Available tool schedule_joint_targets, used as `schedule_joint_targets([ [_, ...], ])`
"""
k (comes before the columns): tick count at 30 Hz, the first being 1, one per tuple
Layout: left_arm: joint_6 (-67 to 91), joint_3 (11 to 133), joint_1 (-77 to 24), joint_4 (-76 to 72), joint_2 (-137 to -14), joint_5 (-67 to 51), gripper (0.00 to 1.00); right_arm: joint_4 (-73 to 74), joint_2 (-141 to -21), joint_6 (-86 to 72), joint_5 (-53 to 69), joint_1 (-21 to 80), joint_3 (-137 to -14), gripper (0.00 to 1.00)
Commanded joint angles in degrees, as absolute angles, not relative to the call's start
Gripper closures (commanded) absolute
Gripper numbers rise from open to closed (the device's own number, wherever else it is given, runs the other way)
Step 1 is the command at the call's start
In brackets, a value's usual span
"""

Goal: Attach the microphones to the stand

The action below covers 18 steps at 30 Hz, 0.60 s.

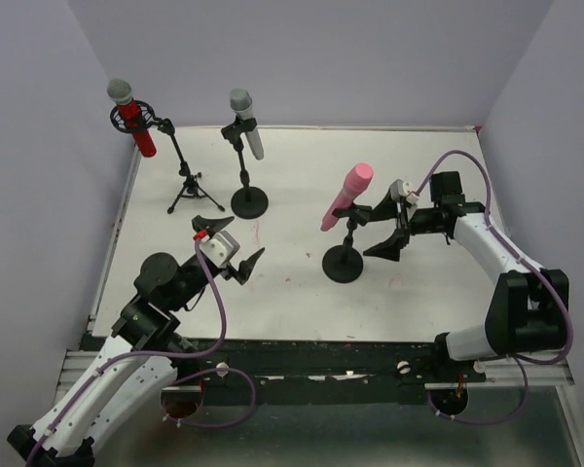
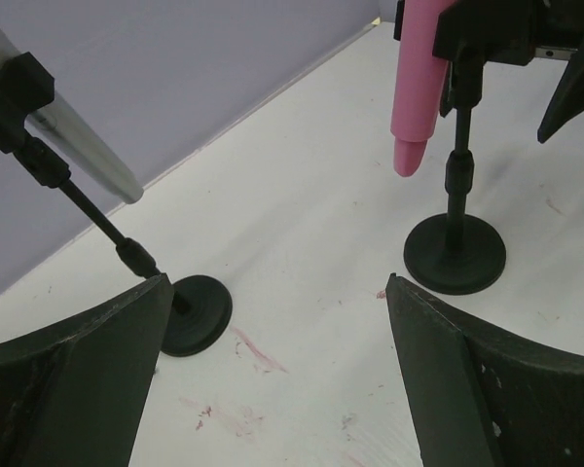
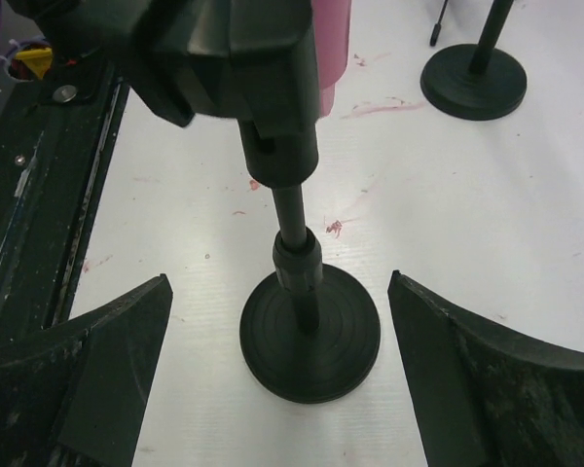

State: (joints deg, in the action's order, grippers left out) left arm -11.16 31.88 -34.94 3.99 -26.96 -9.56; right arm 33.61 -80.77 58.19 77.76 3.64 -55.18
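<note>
Next, my right gripper will shift left in the top view onto the thin pole (image 1: pixel 348 236) below the pink microphone's clip, since the pole shows between its open fingers.
The glittery red microphone (image 1: pixel 131 118) sits in the ring clip of a tripod stand (image 1: pixel 190 187) at the back left. The silver-grey microphone (image 1: pixel 246 123) sits in the clip of a round-base stand (image 1: pixel 249 201); it also shows in the left wrist view (image 2: pixel 83 151). The pink microphone (image 1: pixel 346 196) sits tilted in the clip of a round-base stand (image 1: pixel 343 263); it shows in the left wrist view (image 2: pixel 419 88) too. My left gripper (image 1: pixel 232 238) is open and empty, left of the pink one's stand. My right gripper (image 1: pixel 385 226) is open and empty, just right of that stand's pole (image 3: pixel 297 263).
The white table (image 1: pixel 302 292) carries faint red marks (image 2: pixel 243 350). Grey walls close in the back and both sides. A black rail (image 1: pixel 311 375) runs along the near edge.
</note>
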Motion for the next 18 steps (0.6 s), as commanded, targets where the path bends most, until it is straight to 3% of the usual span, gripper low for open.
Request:
schedule_joint_targets([
  [1, -12.9, 32.0, -34.6, 3.0, -24.9, -6.2, 0.01, 33.5, -83.9, 61.9, 80.2, 3.6, -54.2, 0.01],
  [10, -11.9, 32.0, -34.5, 2.9, -25.0, -8.3, 0.01, 3.7, -83.3, 35.4, 77.1, 7.3, -46.9, 0.18],
  [18, -11.7, 31.8, -34.3, 2.5, -25.1, -7.5, 0.01, -4.6, -84.6, 29.8, 74.9, 11.2, -45.7, 0.3],
])
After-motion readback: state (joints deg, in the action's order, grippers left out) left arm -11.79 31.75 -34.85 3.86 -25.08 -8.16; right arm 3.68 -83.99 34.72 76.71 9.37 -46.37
